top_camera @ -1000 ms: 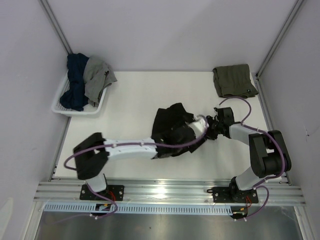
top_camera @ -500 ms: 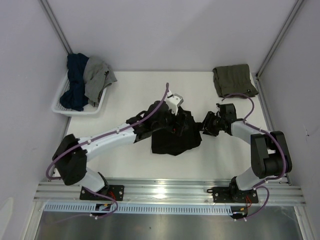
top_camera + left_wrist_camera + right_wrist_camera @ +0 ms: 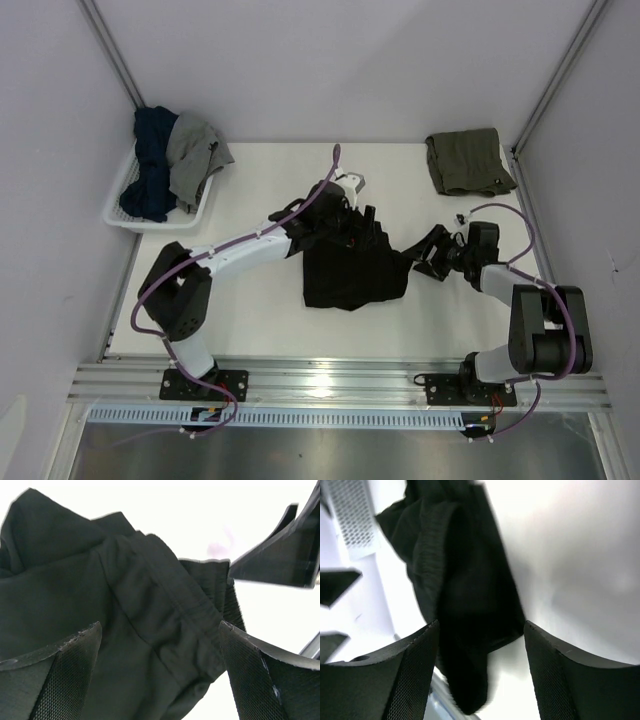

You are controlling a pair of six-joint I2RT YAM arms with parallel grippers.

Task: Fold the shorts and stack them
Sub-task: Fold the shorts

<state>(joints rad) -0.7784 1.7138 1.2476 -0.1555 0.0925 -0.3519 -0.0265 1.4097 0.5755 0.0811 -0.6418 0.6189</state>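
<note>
My right gripper has its open fingers facing the shorts' raised side edge (image 3: 399,261) (image 3: 465,675), which is just to its left in the top view, so I will move it onto that cloth next.
The black shorts (image 3: 350,272) lie spread at the table's middle. My left gripper (image 3: 362,224) hovers over their far edge, open; in the left wrist view its fingers (image 3: 65,670) stand wide apart above the dark waistband (image 3: 150,610). My right gripper (image 3: 424,258) is just off the shorts' right corner, open. In the right wrist view that corner of black cloth (image 3: 465,610) hangs in a bunched fold between the spread fingertips (image 3: 560,680). The olive-green shorts (image 3: 468,160) sit folded at the back right corner.
A white basket (image 3: 150,222) at the back left holds dark blue and grey garments. Grey walls enclose the table on three sides. The right gripper's black fingers (image 3: 280,555) show at the left wrist view's upper right.
The left arm swung from the shorts' right side to their far edge. The right gripper opened wider, released the cloth and drew back rightward. The black shorts lie flatter.
</note>
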